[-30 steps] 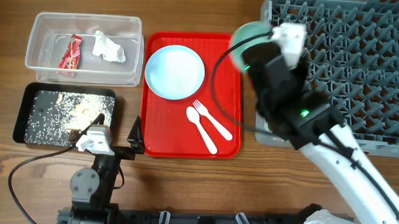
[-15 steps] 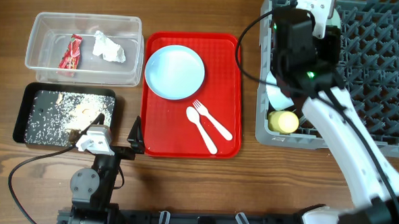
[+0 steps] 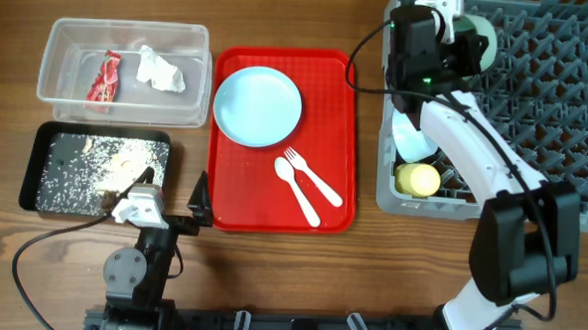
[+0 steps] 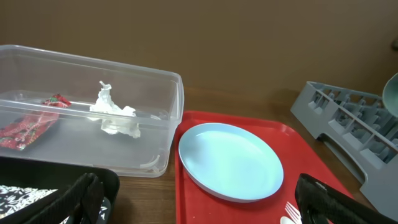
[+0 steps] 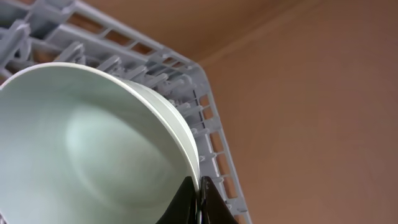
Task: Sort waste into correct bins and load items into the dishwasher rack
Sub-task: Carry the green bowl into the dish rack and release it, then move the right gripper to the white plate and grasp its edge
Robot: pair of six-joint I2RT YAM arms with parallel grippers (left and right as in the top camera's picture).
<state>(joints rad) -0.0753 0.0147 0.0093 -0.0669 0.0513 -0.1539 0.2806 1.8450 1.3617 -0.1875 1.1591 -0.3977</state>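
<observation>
My right gripper lowers the pale green bowl, still above the rack's wires, next and sets it down beyond the light blue bowl.
My right gripper (image 3: 456, 41) is shut on the rim of the pale green bowl (image 3: 479, 36) and holds it tilted over the far left corner of the grey dishwasher rack (image 3: 555, 117). The right wrist view shows my fingertips (image 5: 198, 186) pinching the bowl's edge (image 5: 93, 143). A light blue bowl (image 3: 411, 140) and a yellow cup (image 3: 419, 178) lie in the rack's left side. The light blue plate (image 3: 258, 106), white fork (image 3: 313, 178) and white spoon (image 3: 298, 193) lie on the red tray (image 3: 338, 77). My left gripper (image 3: 171, 191) is open and empty near the front edge.
The clear tub (image 3: 126, 38) at the far left holds the red wrapper (image 3: 105, 79) and the white napkin (image 3: 159, 70). The black tray (image 3: 36, 164) in front of it holds crumbly food scraps (image 3: 105, 162). Bare wood lies in front of the trays.
My right arm has carried the green bowl from above the red tray's right edge to over the rack's far left corner. The left arm has not moved.
</observation>
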